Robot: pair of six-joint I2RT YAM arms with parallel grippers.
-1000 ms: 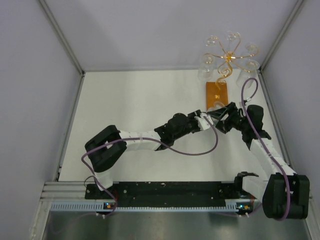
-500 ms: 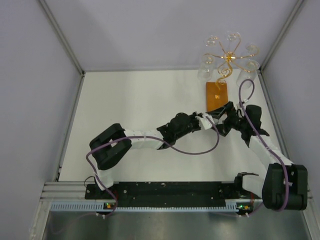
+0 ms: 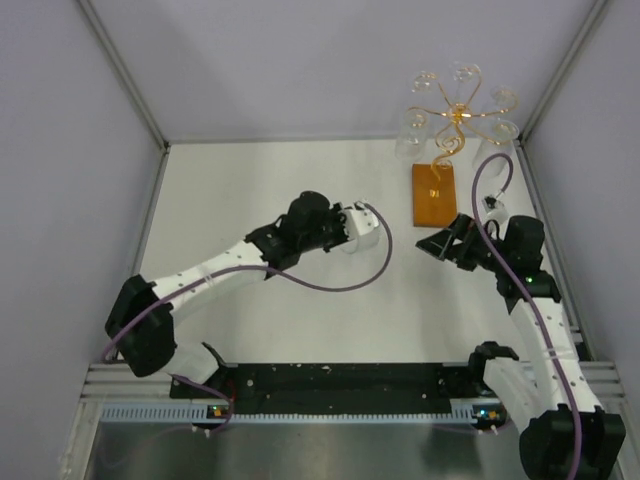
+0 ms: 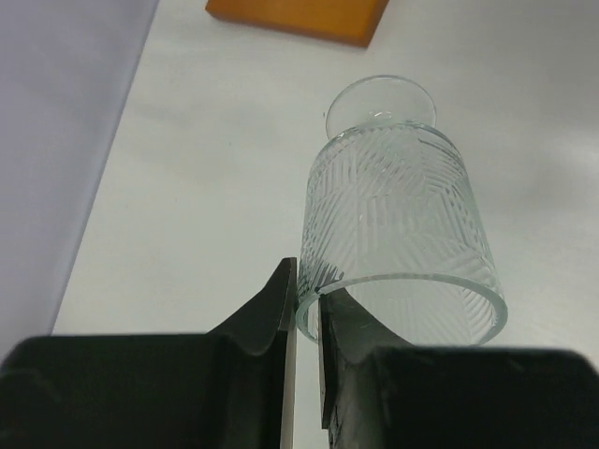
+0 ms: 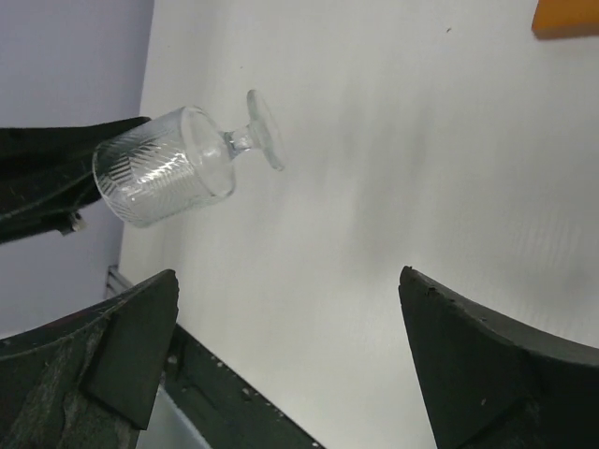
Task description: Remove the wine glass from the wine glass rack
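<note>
The wine glass swings outward and to the left in the top view next in my left gripper. It comes down foot-first onto the table, since that side of the table is bare.
The gold wire wine glass rack (image 3: 456, 113) stands at the far right on its orange-brown base (image 3: 435, 193). Several clear glasses (image 3: 411, 137) still hang from its arms. My left gripper (image 4: 307, 301) is shut on the rim of a ribbed wine glass (image 4: 398, 234) and holds it tilted above the table, foot pointing away. In the top view the left gripper (image 3: 347, 228) is left of the base. My right gripper (image 5: 290, 313) is open and empty. It sees the held glass (image 5: 178, 164) at upper left. In the top view the right gripper (image 3: 441, 246) is just below the base.
Grey walls enclose the white table (image 3: 260, 190) on three sides. The black mounting rail (image 3: 340, 380) runs along the near edge. A purple cable (image 3: 340, 285) loops beside the left arm. The base's corner shows in the left wrist view (image 4: 299, 17) and the right wrist view (image 5: 566, 17).
My left arm has swung left, carrying the glass from beside the rack base to the table's middle. My right gripper has parted from it and stays near the base.
</note>
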